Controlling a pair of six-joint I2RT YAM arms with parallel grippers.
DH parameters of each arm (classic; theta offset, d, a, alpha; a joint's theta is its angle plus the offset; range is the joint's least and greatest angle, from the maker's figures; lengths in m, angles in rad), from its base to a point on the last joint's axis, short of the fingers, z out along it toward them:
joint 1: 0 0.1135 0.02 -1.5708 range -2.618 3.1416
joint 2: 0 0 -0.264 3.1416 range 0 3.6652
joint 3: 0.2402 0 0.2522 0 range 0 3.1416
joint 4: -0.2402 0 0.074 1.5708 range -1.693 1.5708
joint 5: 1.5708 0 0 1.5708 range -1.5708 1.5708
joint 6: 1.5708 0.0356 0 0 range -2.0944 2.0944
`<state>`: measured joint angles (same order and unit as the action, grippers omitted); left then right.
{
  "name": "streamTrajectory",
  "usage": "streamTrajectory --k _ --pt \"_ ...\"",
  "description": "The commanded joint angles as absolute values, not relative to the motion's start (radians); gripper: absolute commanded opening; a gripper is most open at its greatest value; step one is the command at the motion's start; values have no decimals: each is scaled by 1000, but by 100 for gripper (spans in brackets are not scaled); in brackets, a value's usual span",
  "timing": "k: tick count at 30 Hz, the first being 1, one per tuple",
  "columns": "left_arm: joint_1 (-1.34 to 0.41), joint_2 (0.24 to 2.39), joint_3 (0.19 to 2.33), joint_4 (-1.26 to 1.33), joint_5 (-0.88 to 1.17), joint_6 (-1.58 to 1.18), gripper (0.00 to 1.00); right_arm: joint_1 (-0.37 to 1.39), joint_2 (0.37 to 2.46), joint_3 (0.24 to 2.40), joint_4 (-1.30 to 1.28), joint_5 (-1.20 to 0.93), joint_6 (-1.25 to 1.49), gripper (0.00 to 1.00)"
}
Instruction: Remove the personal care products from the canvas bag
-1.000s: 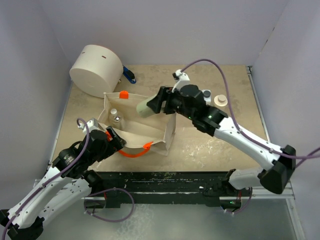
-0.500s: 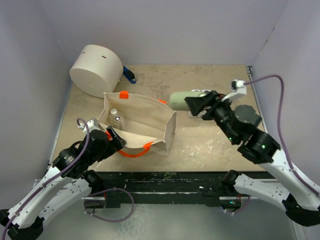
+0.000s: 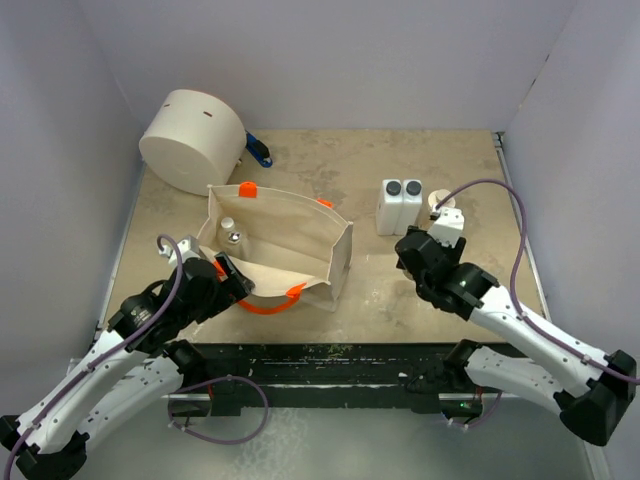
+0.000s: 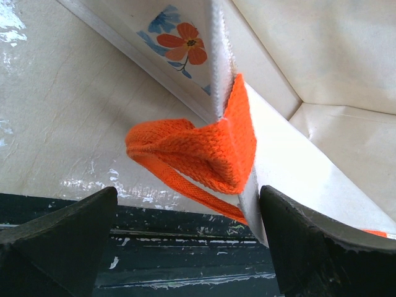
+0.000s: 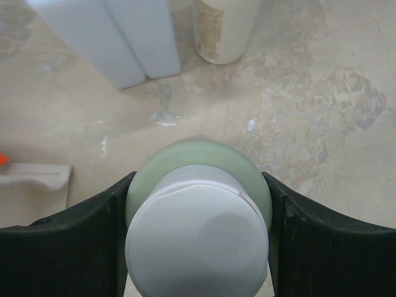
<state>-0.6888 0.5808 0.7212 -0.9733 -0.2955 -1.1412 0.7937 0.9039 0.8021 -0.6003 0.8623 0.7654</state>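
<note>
The right gripper moves the pale green bottle outward toward the side next, then down beside the cream bottle, where the table is empty.
The canvas bag (image 3: pixel 290 250) stands open at the left middle, with orange handles (image 3: pixel 265 303). A small white bottle (image 3: pixel 228 225) and a silvery-capped one (image 3: pixel 235 238) stand inside it. Two white square bottles (image 3: pixel 398 205) and a cream round one (image 3: pixel 439 201) stand on the table to the right. My right gripper (image 3: pixel 410 252) is shut on the pale green bottle (image 5: pixel 198 170), white cap (image 5: pixel 198 241) toward the camera, just in front of the white square bottles (image 5: pixel 117 37) and the cream bottle (image 5: pixel 226 28). My left gripper (image 4: pixel 185 247) is open, its jaws either side of the bag's rim (image 4: pixel 272 142) and orange handle (image 4: pixel 198 148).
A large cream cylinder (image 3: pixel 195 140) with a blue handle (image 3: pixel 258 150) lies at the back left, behind the bag. White walls close in the table on three sides. A corner of the bag (image 5: pixel 37 176) shows at the left of the right wrist view.
My right arm carried the pale green bottle from the bag's rim to the right and down, in front of the white square bottles. The left arm and the bag stayed put.
</note>
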Motion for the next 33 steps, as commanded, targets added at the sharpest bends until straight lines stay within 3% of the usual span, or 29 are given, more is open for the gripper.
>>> streamTrajectory --k 1,7,13,26,33 --pt "-693 588 713 -957 -288 -1131 100 602 921 797 -410 835 768 1" --pt "-693 586 716 -962 -298 -1132 100 279 971 755 -287 599 662 0" --pt "-693 595 712 -956 -308 -1129 100 38 1048 802 -208 538 587 0" --pt "-693 582 719 -962 -321 -1126 100 -66 1378 1045 -46 462 449 0" --pt "-692 589 719 -959 -325 -1121 100 -95 1424 1024 22 387 397 5"
